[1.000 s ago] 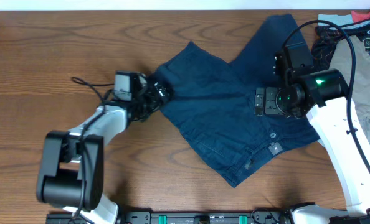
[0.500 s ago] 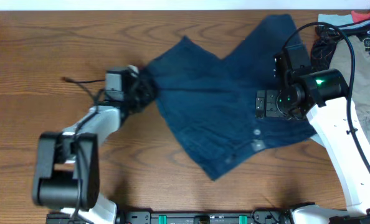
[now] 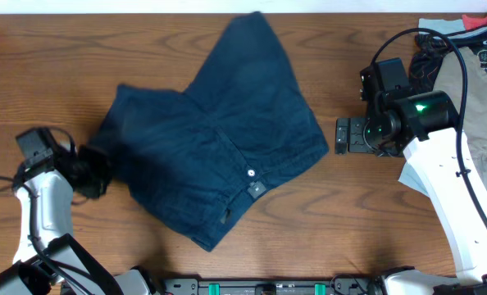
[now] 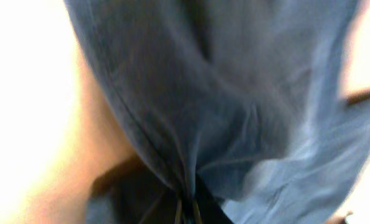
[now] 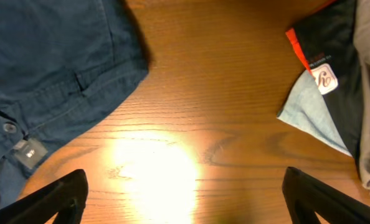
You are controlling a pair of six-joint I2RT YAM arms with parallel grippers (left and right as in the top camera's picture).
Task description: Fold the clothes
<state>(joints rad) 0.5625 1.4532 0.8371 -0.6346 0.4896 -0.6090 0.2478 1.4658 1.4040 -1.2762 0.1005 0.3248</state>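
Observation:
My left gripper pulls the shorts' pinched edge outward over the bare wood (image 3: 98, 108) beside this leg next and releases it there, since the leg lies bunched up.
The dark navy shorts (image 3: 215, 135) lie spread over the middle of the table, button (image 3: 252, 173) facing up, one leg reaching the far edge. My left gripper (image 3: 92, 174) is at their left edge, shut on a bunch of the fabric. The left wrist view shows the shorts (image 4: 235, 93) gathered into the closed jaws of that gripper (image 4: 186, 213). My right gripper (image 3: 346, 135) stands open over bare wood just right of the shorts. In the right wrist view the shorts (image 5: 48, 62) fill the upper left, and nothing lies between the gripper's (image 5: 185, 202) wide-apart fingers (image 5: 60, 199).
A beige garment (image 3: 481, 82) and a black patterned garment (image 3: 428, 57) are piled at the right edge, beside the right arm. The right wrist view shows that pile as black cloth with an orange tag (image 5: 325, 56) and a light-blue piece (image 5: 309, 106).
The left gripper closed on the shorts' edge and dragged them left and toward the near side. They slid out from under the right gripper, which stayed in place and open.

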